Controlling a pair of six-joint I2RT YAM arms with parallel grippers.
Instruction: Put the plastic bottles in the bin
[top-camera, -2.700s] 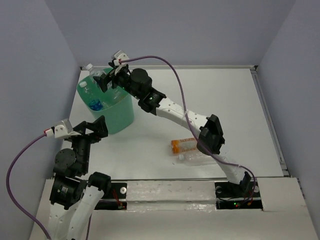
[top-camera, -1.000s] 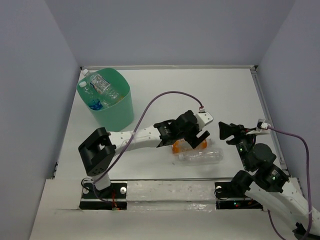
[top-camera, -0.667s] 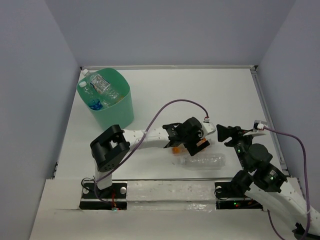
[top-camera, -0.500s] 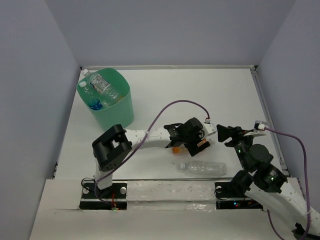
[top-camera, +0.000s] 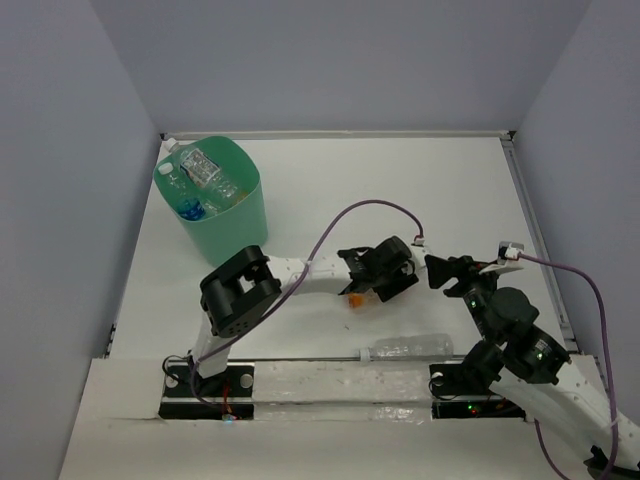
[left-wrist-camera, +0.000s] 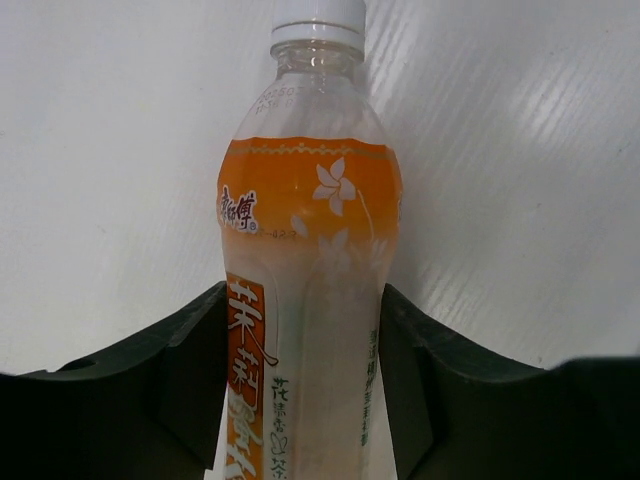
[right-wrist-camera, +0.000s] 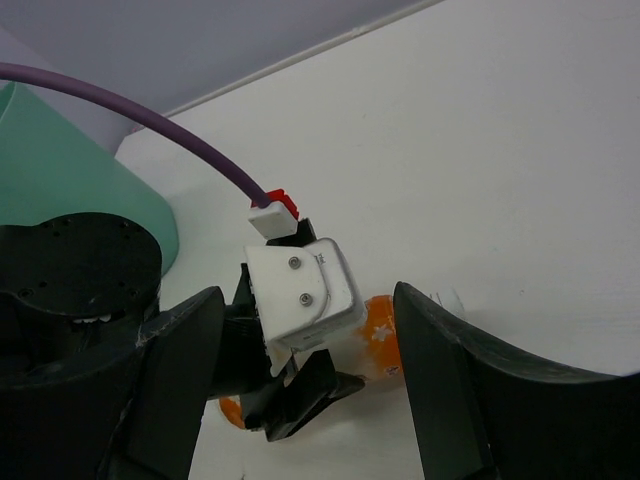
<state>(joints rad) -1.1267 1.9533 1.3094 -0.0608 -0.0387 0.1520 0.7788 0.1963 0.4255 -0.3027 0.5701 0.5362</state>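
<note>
My left gripper next lifts to the left in the top view, tilts the orange bottle upright and releases it in the bin's emptier side (top-camera: 239, 170), which has room.
An orange bottle (left-wrist-camera: 308, 250) with a white cap (left-wrist-camera: 318, 14) lies on the table, and my left gripper (left-wrist-camera: 303, 300) is shut on its body. From above, only the bottle's orange end (top-camera: 352, 298) shows beside the left gripper (top-camera: 385, 275). A clear bottle (top-camera: 405, 347) lies loose near the table's front edge. My right gripper (top-camera: 448, 272) hovers open and holds nothing, just right of the left one; in its wrist view the right gripper (right-wrist-camera: 308, 300) frames the orange bottle (right-wrist-camera: 381, 335). The mint-green bin (top-camera: 235, 230) at far left holds several bottles (top-camera: 200, 172).
The left arm (top-camera: 300, 275) stretches across the table's middle from its base to the orange bottle. A purple cable (top-camera: 350, 215) arcs above it. Grey walls enclose the table on three sides, with a raised edge (top-camera: 535, 230) along the right.
My left gripper has shut on the orange bottle. The clear bottle has rolled toward the front edge. My right gripper has shifted a little left and widened.
</note>
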